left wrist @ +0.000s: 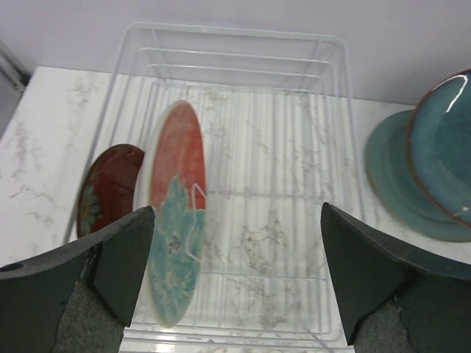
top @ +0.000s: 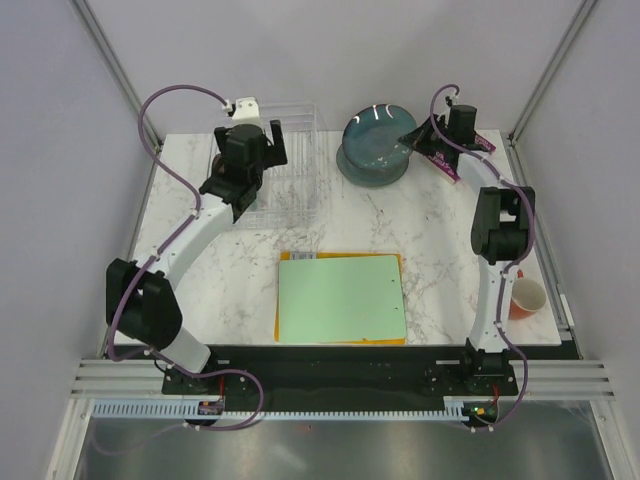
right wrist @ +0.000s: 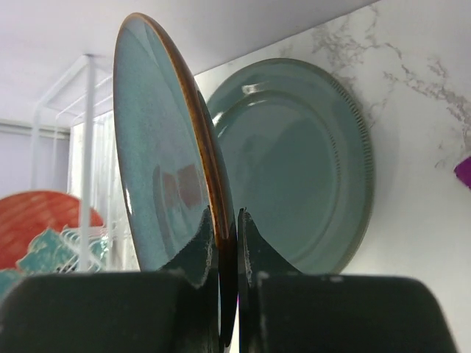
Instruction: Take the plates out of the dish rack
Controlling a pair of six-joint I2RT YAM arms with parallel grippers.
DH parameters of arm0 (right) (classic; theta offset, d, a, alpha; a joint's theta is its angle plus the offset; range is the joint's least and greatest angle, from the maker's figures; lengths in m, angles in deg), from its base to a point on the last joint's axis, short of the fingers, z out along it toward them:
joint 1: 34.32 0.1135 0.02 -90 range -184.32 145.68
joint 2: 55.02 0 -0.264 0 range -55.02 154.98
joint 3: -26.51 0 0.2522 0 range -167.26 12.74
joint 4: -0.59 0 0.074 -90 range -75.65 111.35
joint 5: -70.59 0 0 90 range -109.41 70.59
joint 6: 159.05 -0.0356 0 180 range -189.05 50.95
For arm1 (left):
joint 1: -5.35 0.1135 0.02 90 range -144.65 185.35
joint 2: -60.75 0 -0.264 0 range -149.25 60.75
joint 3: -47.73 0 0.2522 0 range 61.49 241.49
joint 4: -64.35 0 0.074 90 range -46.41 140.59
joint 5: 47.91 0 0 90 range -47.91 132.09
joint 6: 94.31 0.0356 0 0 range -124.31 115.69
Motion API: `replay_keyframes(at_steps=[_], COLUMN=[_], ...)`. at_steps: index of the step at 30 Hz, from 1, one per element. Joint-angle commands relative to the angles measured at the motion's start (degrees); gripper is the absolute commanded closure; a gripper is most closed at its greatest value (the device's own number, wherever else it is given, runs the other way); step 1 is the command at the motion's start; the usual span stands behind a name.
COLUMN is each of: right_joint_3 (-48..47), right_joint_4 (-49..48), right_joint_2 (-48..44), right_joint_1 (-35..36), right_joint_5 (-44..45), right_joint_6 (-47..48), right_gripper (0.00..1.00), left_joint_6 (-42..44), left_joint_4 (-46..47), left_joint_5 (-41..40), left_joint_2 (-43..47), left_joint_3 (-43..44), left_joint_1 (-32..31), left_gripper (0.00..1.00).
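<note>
The right gripper carries the dark teal plate [right wrist: 158, 162] down onto the large grey-green plate [right wrist: 309, 162] next. That plate lies flat beneath it, ready for stacking.
The clear dish rack [top: 300, 195] stands at the back left; in the left wrist view its rim [left wrist: 235, 33] frames two upright plates. The red plate with teal pattern [left wrist: 176, 191] stands in the left slots. The small dark red plate [left wrist: 107, 187] stands just left of it. My left gripper [left wrist: 235, 272] is open and empty above the rack's near end [top: 250, 160]. My right gripper [right wrist: 228, 243] is shut on the rim of the dark teal plate [right wrist: 158, 162], held on edge [top: 378, 132] over the large grey-green plate [right wrist: 309, 162], which lies flat on the table [top: 368, 168].
A green board on an orange board [top: 340, 298] lies at the front centre. An orange-red mug [top: 527, 297] stands at the right edge by the right arm. A purple strip [top: 447, 165] shows by the right wrist. Walls close in at the back and sides.
</note>
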Motion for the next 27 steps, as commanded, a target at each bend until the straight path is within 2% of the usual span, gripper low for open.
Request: replay_keyframes(at_steps=[1,9,14,15,16,18,19,21,24,27], right_joint_3=[-13.1,-20.4,-18.5,-17.7,-15.7,-14.0,-12.2,-10.7,-9.8,-11.3], right_joint_4=[-1.7,-1.1,-1.1,-1.1,-1.1,0.9,1.2,3.3,5.9,12.7], right_joint_2=[6.5,14.8,15.5,15.3,14.3,13.2,12.1,10.6,8.7,6.8], right_joint_1=[0.9,1.0,1.1,1.1,1.2,1.2,1.2,1.1,1.2,1.5], right_joint_5=[-1.9,-2.2,-3.8,-3.8,-3.3,-2.7,-1.9,-1.0,1.5,6.1], right_joint_6=[-2.6,-4.3,-4.8,-4.8,-4.1,-3.4,-3.0,-0.9,2.4,7.6], right_gripper=[1.00,1.00,0.98,0.93,0.67,0.45,0.25,0.13,0.09,0.08], left_joint_6=[8.7,10.0,9.7,9.7,9.8,9.7,9.4,8.9,8.1,8.2], left_joint_4=[6.4,7.7,7.8,7.8,7.8,7.6,7.2,6.4,5.5,4.5], left_joint_5=[-9.6,-11.4,-12.1,-12.5,-12.7,-12.8,-12.8,-12.8,-12.8,-13.5], left_joint_2=[1.8,-0.9,-1.3,-1.5,-1.6,-1.6,-1.6,-1.4,-1.4,-1.5], left_joint_3=[-3.1,-3.9,-4.2,-4.2,-4.3,-4.5,-4.6,-4.7,-4.9,-4.7], left_joint_1=[0.0,0.6,1.0,0.9,1.0,1.0,1.1,1.1,1.1,1.2], left_gripper=[0.00,0.00,0.00,0.00,0.00,0.00,0.00,0.00,0.00,0.00])
